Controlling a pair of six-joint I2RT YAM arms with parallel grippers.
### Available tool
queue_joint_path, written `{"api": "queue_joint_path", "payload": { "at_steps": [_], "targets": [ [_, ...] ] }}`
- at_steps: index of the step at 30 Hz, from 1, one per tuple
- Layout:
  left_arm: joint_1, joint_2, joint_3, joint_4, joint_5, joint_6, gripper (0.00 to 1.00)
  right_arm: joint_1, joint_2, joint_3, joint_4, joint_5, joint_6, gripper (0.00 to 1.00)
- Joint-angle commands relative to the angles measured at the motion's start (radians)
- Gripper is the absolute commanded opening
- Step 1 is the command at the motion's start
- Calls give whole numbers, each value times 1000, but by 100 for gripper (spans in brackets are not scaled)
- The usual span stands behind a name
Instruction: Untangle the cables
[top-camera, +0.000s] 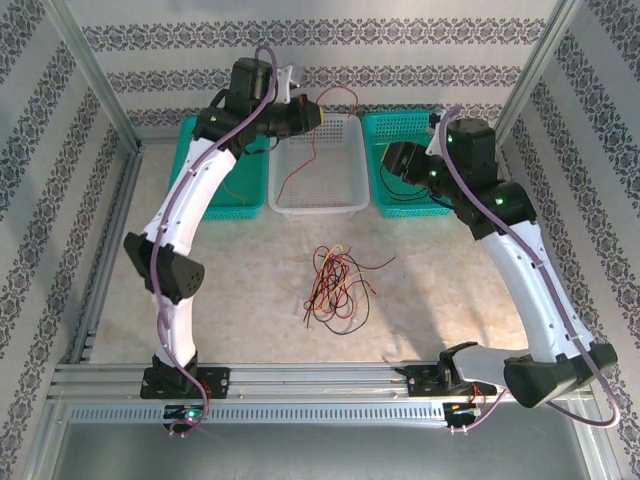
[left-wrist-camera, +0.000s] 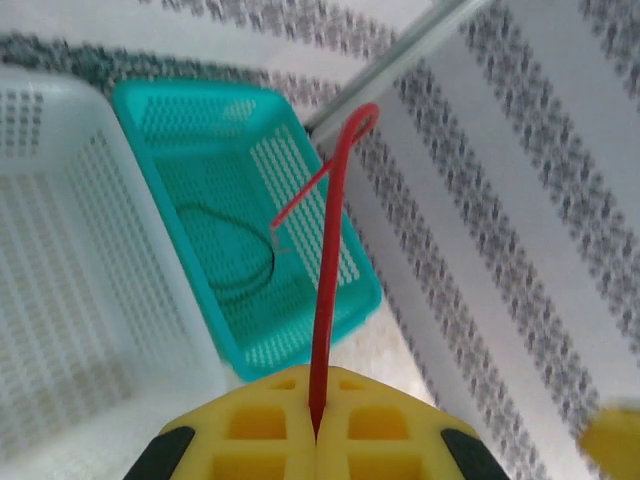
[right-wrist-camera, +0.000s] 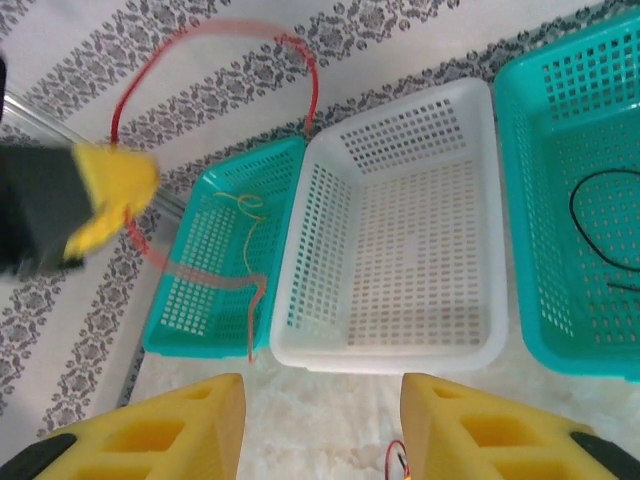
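Note:
I should lower my left gripper toward the white basket (top-camera: 315, 207) next, then open its fingers to let go of the red cable.
A tangle of thin red, black and yellow cables (top-camera: 335, 285) lies on the table's middle. My left gripper (top-camera: 305, 108) hangs over the white basket (top-camera: 315, 207), shut on a red cable (left-wrist-camera: 326, 280) that rises from between its yellow fingers (left-wrist-camera: 270, 425) and loops back down. In the right wrist view this gripper (right-wrist-camera: 105, 195) is a blur, with the red cable (right-wrist-camera: 200, 35) arcing above it. My right gripper (right-wrist-camera: 320, 410) stands open with nothing between its fingers, above the table in front of the baskets. A red cable end (right-wrist-camera: 397, 460) peeks in below it.
A teal basket (right-wrist-camera: 190, 330) left of the white one holds a yellow cable (right-wrist-camera: 245, 215). The teal basket (top-camera: 400, 122) on the right holds a black cable (right-wrist-camera: 590, 205). Metal frame posts and patterned walls close in the table on three sides.

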Motion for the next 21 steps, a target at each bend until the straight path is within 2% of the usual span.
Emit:
{"api": "queue_joint_path", "payload": {
  "at_steps": [1, 7, 8, 9, 10, 12, 16, 21],
  "targets": [
    [30, 121, 118, 86, -19, -110, 0, -10, -53, -70, -25, -14, 5, 46],
    [81, 286, 149, 267, -54, -250, 0, -15, -155, -218, -46, 3, 28, 45],
    [86, 310, 148, 291, -57, -270, 10, -17, -173, -236, -53, 8, 31, 45],
    [87, 331, 148, 310, -57, -284, 26, -19, -188, -254, -59, 11, 33, 45],
    [87, 345, 147, 315, -58, -296, 37, -20, -202, -266, -65, 15, 35, 45],
    [84, 363, 141, 324, -49, -310, 47, -23, -224, -286, -81, 24, 33, 45],
    [74, 315, 80, 325, -78, -289, 55, -24, -244, -315, -92, 21, 32, 45],
    [63, 174, -59, 263, -144, -207, 55, -22, -228, -341, -68, -31, 55, 45]
  ]
}}
